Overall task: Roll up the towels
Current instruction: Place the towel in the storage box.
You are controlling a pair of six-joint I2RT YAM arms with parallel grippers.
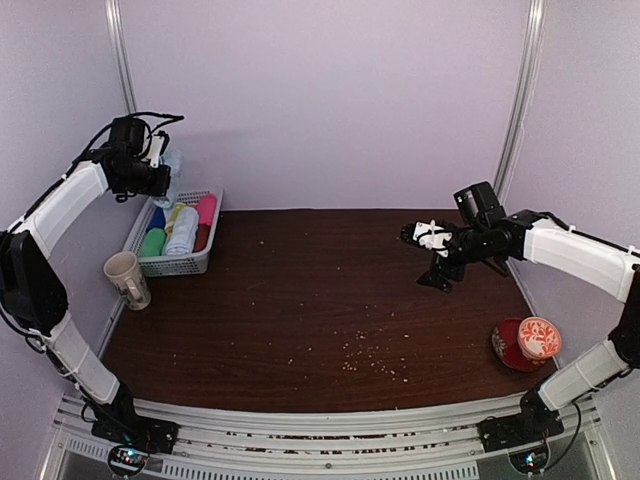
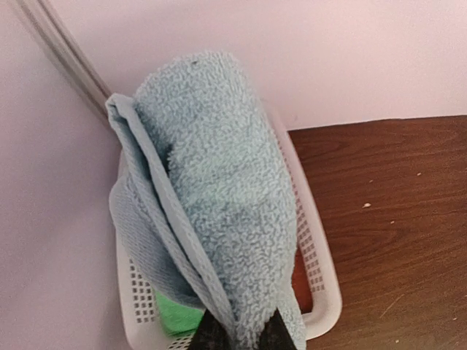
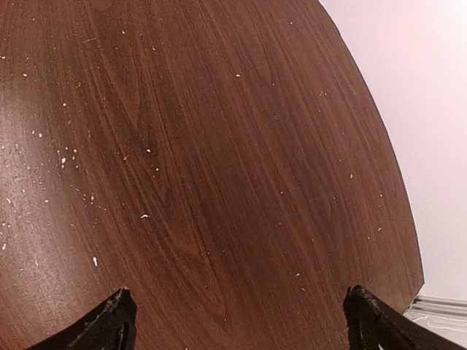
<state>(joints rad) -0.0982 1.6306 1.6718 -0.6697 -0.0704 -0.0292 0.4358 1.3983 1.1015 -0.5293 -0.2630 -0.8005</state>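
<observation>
The left gripper lowers the towel to the gap between the green and whitish rolls next and releases it, since that part of the basket (image 1: pixel 178 266) lies below.
My left gripper (image 1: pixel 163 178) is shut on a pale light-blue towel (image 1: pixel 172 163) and holds it in the air above the far end of the white basket (image 1: pixel 178 266) at the back left. In the left wrist view the towel (image 2: pixel 219 197) hangs folded in loose layers from my left gripper (image 2: pixel 241 337) and hides most of the basket (image 2: pixel 321 292). My right gripper (image 1: pixel 420 235) is open and empty above the right side of the table; in its wrist view the right gripper (image 3: pixel 241 312) has only bare wood between its jaws. A second flat towel is not in view.
The basket holds coloured rolls: pink (image 1: pixel 206 208), green (image 1: pixel 152 243), blue (image 1: pixel 157 218) and a pale whitish one (image 1: pixel 182 230). A beige cup (image 1: pixel 127 280) stands by the table's left edge. A red patterned bowl (image 1: pixel 525 342) sits front right. Crumbs (image 1: pixel 365 355) dot the dark wooden table.
</observation>
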